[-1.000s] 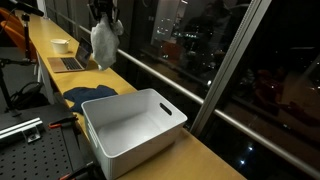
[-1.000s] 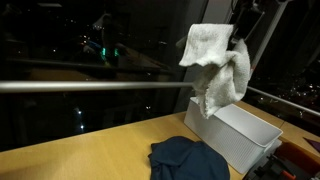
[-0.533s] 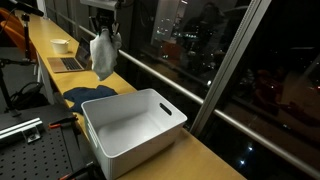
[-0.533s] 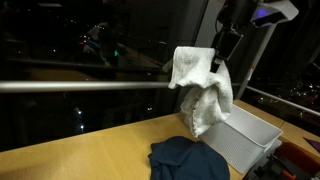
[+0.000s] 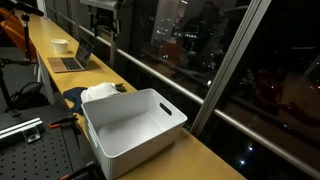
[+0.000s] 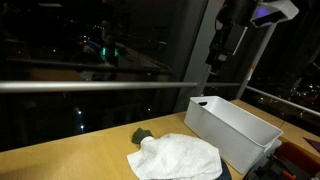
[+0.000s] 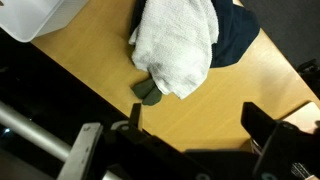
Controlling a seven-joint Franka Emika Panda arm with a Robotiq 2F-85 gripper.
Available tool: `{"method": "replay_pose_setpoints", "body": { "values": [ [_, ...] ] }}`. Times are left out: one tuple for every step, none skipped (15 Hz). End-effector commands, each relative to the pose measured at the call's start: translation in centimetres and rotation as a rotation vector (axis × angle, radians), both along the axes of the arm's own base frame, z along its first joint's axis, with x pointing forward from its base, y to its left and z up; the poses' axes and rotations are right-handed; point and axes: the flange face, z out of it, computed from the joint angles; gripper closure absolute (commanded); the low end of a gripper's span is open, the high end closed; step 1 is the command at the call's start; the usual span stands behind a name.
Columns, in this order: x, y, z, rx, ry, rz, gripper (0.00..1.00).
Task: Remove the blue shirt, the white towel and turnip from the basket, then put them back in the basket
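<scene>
The towel covers the shirt (image 7: 236, 34), so I should next lower my open gripper toward the basket and onto the white towel's bare edge (image 7: 135, 40).
The white towel (image 7: 176, 45) lies crumpled on the wooden table, on top of the blue shirt (image 7: 236, 34), beside the white basket (image 5: 150, 130). In both exterior views the towel (image 5: 98, 93) (image 6: 178, 157) covers most of the shirt (image 5: 73, 98). A dark green end, seemingly the turnip (image 7: 147, 91) (image 6: 142, 134), pokes out from under the towel's edge. The basket (image 6: 235, 128) is empty. My gripper (image 7: 200, 125) hangs open well above the pile, nothing between its fingers (image 7: 270, 122). It shows high up in both exterior views (image 5: 102, 30) (image 6: 218, 55).
A laptop (image 5: 68, 62) and a pale cup (image 5: 60, 45) sit farther along the table. A metal window rail (image 6: 90, 86) and dark glass run along one side. A black perforated plate (image 5: 20, 127) borders the table near the basket.
The towel was hanging from the shut gripper; the jaws have opened and it has dropped onto the blue shirt. The gripper stays high above it.
</scene>
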Motion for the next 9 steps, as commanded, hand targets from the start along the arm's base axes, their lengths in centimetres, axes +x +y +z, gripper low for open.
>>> {"method": "replay_pose_setpoints", "body": {
  "values": [
    [0.6, -0.2, 0.2, 0.000, 0.009, 0.012, 0.00],
    [0.8, -0.4, -0.4, -0.010, 0.005, 0.017, 0.00],
    [1.1, -0.5, -1.6, -0.023, 0.011, 0.025, 0.00],
    [1.2, -0.6, -2.8, -0.033, 0.018, 0.029, 0.00],
    [1.5, -0.5, -4.7, -0.049, 0.029, 0.030, 0.00],
    [1.7, -0.3, -6.5, -0.075, 0.034, 0.027, 0.00],
    [1.9, -0.1, -8.4, -0.106, 0.033, 0.030, 0.00],
    [2.1, 0.2, -10.3, -0.136, 0.032, 0.034, 0.00],
    [2.3, 0.5, -12.4, -0.163, 0.025, 0.034, 0.00]
  ]
}}
